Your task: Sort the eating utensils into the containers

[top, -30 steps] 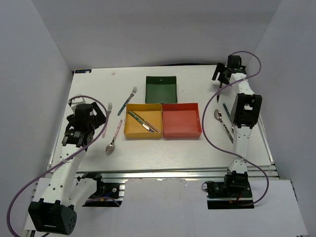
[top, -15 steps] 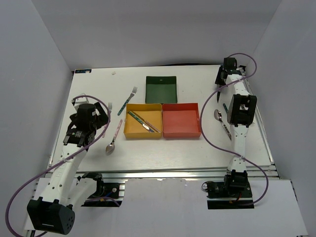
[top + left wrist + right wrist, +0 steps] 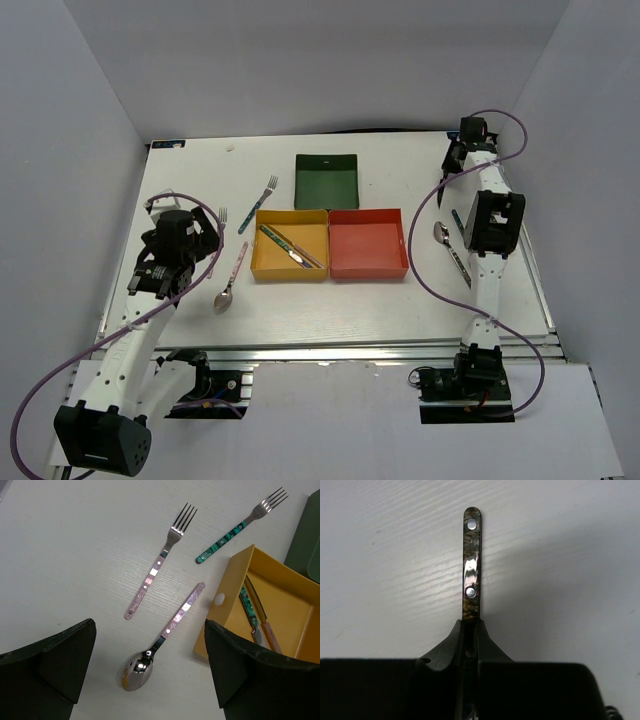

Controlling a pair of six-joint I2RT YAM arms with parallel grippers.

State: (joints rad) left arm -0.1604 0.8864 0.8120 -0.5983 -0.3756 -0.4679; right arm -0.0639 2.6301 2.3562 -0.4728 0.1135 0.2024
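I will raise my right gripper next, move it over the yellow tray (image 3: 290,275) and lower it to let go of the knife, because this knife tray is to its left in the top view.
My right gripper (image 3: 471,625) is shut on the dark handle of a utensil (image 3: 471,580) lifted just off the table; its head is hidden under the fingers. In the top view that gripper (image 3: 462,150) sits at the far right corner. My left gripper (image 3: 149,626) hangs open above a pink-handled spoon (image 3: 165,635), with a pink fork (image 3: 160,565) and a teal fork (image 3: 235,530) beyond it. The yellow tray (image 3: 290,275) holds two utensils (image 3: 290,246). The red tray (image 3: 368,274) and dark green tray (image 3: 327,185) show nothing inside.
A dark-handled spoon (image 3: 448,245) and a teal-handled utensil (image 3: 457,222) lie right of the red tray, beside my right arm. The yellow tray's wall (image 3: 225,615) stands close to my left gripper's right finger. Grey walls enclose the table on three sides.
My right gripper has gone from open to shut on the dark handle, shifting slightly at the far right corner. The left arm has barely moved and stays open.
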